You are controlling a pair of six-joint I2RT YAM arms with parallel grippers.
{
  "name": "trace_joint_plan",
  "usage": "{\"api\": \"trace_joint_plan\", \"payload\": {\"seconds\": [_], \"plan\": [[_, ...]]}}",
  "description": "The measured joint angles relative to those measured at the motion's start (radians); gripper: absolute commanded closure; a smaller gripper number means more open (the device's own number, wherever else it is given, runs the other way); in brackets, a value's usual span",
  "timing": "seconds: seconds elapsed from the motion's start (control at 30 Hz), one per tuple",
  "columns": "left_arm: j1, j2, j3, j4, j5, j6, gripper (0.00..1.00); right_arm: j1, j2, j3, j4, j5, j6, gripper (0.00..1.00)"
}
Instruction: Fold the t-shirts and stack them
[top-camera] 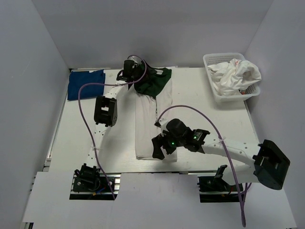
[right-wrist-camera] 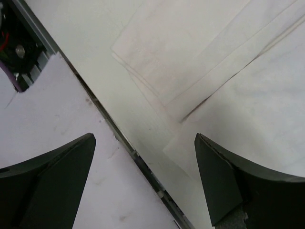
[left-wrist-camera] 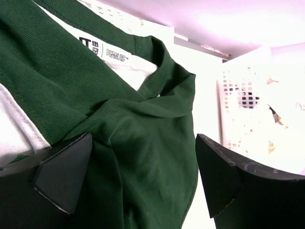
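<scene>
The near hem's corner [top-camera: 138, 157] on the dark blue t-shirt's side lies free, so my left gripper comes back from the green end next and closes on it.
A white t-shirt with dark green sleeves and collar [top-camera: 155, 124] lies folded into a long narrow strip down the middle of the table. Its green end [top-camera: 155, 81] points to the back. My left gripper [top-camera: 139, 76] hovers over that end, open, and green sleeve cloth [left-wrist-camera: 143, 143] bunches between the fingers [left-wrist-camera: 62, 176] without being pinched. At the strip's near hem my right gripper [top-camera: 162, 151] is open, over the white hem corner [right-wrist-camera: 190, 148]. A dark blue t-shirt [top-camera: 86, 83] lies folded at the back left. More white t-shirts [top-camera: 236, 74] are heaped in the basket.
The white lattice basket [top-camera: 217, 57] stands at the back right and shows close on the right of the left wrist view [left-wrist-camera: 238, 95]. The table's near edge with its metal rail [right-wrist-camera: 124, 143] runs just under the right gripper. White walls enclose the table.
</scene>
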Motion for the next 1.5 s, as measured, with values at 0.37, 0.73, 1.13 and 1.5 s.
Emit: {"api": "trace_joint_plan", "payload": {"seconds": [0.37,0.73,1.13,1.5], "plan": [[0.002,-0.283,-0.110,-0.122,-0.072,0.153,0.00,0.000,-0.131,-0.080,0.043,0.124,0.059,0.10],[-0.073,-1.522,-1.297,0.006,-0.087,0.283,0.00,-0.026,-0.267,-0.245,0.027,0.285,0.234,0.10],[-0.221,-1.914,-2.020,-0.233,-0.009,0.112,0.09,-0.069,-0.258,-0.296,0.027,0.198,0.268,0.10],[-0.326,-1.673,-2.053,-0.173,-0.019,0.053,0.24,-0.092,-0.217,-0.319,0.027,0.129,0.285,0.10]]}}
